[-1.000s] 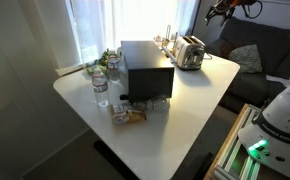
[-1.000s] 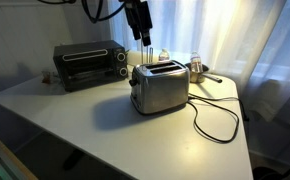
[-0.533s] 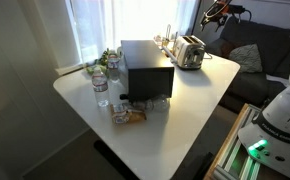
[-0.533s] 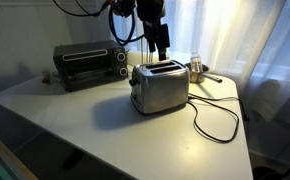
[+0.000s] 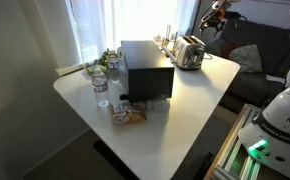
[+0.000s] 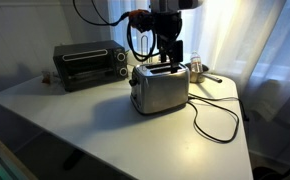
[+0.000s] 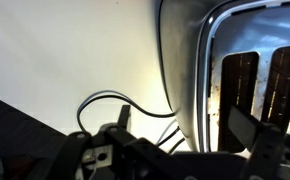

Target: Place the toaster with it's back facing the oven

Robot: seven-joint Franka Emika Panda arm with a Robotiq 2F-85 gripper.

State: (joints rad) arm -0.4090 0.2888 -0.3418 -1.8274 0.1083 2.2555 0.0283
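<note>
The gripper's open fingers already straddle the toaster's side near the cord, so the robot will next lower the gripper onto that side, with one finger going into the toaster's dark slot point(image 7: 238, 85).
The toaster point(image 6: 160, 90) is a shiny silver box near the middle of the white table, with its black cord point(image 6: 217, 117) trailing to one side. It also shows in an exterior view point(image 5: 189, 52). The oven point(image 6: 88, 64) is a large black box apart from the toaster, also seen in an exterior view point(image 5: 146, 68). My gripper point(image 6: 168, 60) hangs just above the toaster's top, open and empty. In the wrist view the gripper point(image 7: 185, 128) has one finger over a dark slot point(image 7: 238, 85) and the other outside the toaster's wall, near the cord point(image 7: 105, 100).
Bottles and glasses point(image 5: 102, 82) and a snack packet point(image 5: 130, 115) stand by the oven. A saucepan point(image 6: 196, 68) and a utensil sit behind the toaster. A dark sofa point(image 5: 247, 50) lies beyond the table edge. A curtained window is behind.
My gripper has moved sideways across the toaster's top and come lower, and its wrist has turned. The toaster and the oven have not moved.
</note>
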